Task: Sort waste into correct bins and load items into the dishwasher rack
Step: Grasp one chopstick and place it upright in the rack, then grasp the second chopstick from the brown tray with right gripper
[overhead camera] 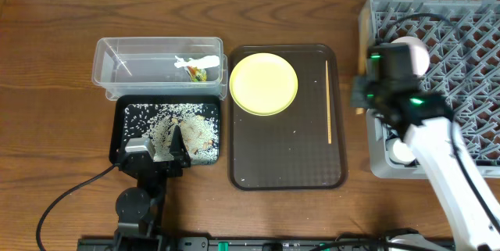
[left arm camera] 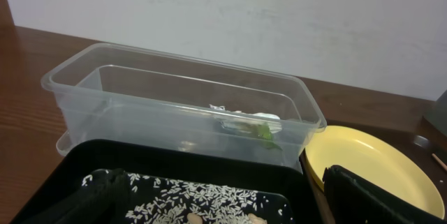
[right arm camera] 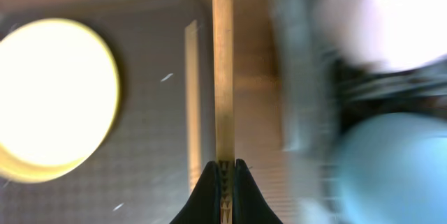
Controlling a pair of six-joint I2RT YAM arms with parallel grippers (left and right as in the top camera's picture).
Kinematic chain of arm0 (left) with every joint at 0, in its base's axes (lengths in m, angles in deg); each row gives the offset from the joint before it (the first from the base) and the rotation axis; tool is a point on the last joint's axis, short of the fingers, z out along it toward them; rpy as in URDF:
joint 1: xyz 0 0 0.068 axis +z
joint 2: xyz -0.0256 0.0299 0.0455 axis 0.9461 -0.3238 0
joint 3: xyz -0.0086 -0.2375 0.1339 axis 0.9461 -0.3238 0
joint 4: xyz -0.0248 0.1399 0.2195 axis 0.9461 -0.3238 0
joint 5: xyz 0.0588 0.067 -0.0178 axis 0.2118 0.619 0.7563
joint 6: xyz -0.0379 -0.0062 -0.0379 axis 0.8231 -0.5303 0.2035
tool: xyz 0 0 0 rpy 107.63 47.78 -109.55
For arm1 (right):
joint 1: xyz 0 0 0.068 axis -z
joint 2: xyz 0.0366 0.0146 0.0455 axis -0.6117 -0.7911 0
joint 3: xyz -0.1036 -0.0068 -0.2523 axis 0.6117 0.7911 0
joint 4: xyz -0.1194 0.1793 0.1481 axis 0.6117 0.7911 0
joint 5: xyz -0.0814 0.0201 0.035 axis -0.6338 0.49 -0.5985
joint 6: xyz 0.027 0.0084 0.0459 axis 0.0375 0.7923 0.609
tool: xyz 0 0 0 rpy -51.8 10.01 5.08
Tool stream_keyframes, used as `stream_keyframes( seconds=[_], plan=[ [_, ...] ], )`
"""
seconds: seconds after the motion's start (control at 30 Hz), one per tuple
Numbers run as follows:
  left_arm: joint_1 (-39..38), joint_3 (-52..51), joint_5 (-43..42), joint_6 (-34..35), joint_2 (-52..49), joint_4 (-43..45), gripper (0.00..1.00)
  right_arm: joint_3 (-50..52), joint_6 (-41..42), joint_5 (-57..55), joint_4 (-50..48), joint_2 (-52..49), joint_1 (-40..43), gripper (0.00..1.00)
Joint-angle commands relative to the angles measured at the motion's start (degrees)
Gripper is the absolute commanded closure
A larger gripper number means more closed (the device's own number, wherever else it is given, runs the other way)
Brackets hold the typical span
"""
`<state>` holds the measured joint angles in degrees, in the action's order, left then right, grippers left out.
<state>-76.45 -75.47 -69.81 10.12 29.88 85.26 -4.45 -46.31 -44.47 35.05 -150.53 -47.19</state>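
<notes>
The chopstick moves to the right in the overhead view with my right gripper next, then goes down and comes free. The rack's slots beside the white-pink bowl [overhead camera: 414, 51] stand empty.
My right gripper [right arm camera: 224, 169] [overhead camera: 362, 95] is shut on a thin wooden chopstick [right arm camera: 223, 70] that points away from the jaws, between the brown tray and the rack. The other chopstick [overhead camera: 329, 102] [right arm camera: 192, 91] lies on the tray's right side. The yellow plate [overhead camera: 264, 84] [right arm camera: 52, 98] rests at the tray's back left. My left gripper [overhead camera: 160, 145] [left arm camera: 223, 213] stands open, nothing in it, low over the black bin [overhead camera: 123, 122], which holds rice [overhead camera: 168, 114] and beige scraps. The clear bin [overhead camera: 156, 63] holds the wrapper [overhead camera: 197, 71] [left arm camera: 262, 130]. The grey rack [overhead camera: 461, 16] holds a white-pink bowl [overhead camera: 414, 51], a light-blue bowl [right arm camera: 391, 168] and a white cup [overhead camera: 400, 151].
The dark-brown serving tray [overhead camera: 289, 157] sits mid-table with a few stray grains on it. My right arm crosses the rack's front left corner. A black cable runs from the left arm along the table's front left.
</notes>
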Motion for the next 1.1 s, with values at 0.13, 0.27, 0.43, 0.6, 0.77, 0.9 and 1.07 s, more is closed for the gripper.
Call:
stream_keyframes(
  seconds=[0.13, 0.27, 0.43, 0.6, 0.77, 0.9, 1.07],
  plan=[
    [0.3, -1.5, 0.4, -1.0, 0.4, -1.5, 0.1, -0.5, -13.0, -9.0, 0.2, 2.1, 10.1, 0.99],
    [0.3, -1.5, 0.5, -1.0, 0.4, -1.5, 0.1, -0.5, -17.4, -13.3, -2.9, 1.8, 13.4, 0.99],
    [0.3, -1.5, 0.5, -1.0, 0.4, -1.5, 0.1, -0.5, -19.4, -15.6, -7.0, 0.8, 17.6, 0.99],
    [0.3, -1.5, 0.5, -1.0, 0.4, -1.5, 0.1, -0.4, -20.4, -15.6, -7.5, -3.6, 21.7, 0.99],
    [0.3, -1.5, 0.5, -1.0, 0.4, -1.5, 0.1, -0.4, -20.8, -15.5, -8.3, -7.8, 22.8, 0.99],
    [0.3, -1.5, 0.5, -1.0, 0.4, -1.5, 0.1, -0.4, -22.5, -15.6, -9.7, -7.9, 22.1, 0.64],
    [0.3, -1.5, 0.5, -1.0, 0.4, -1.5, 0.1, -0.4, -22.7, -11.5, -9.1, -4.5, 19.7, 0.44]
  ],
)
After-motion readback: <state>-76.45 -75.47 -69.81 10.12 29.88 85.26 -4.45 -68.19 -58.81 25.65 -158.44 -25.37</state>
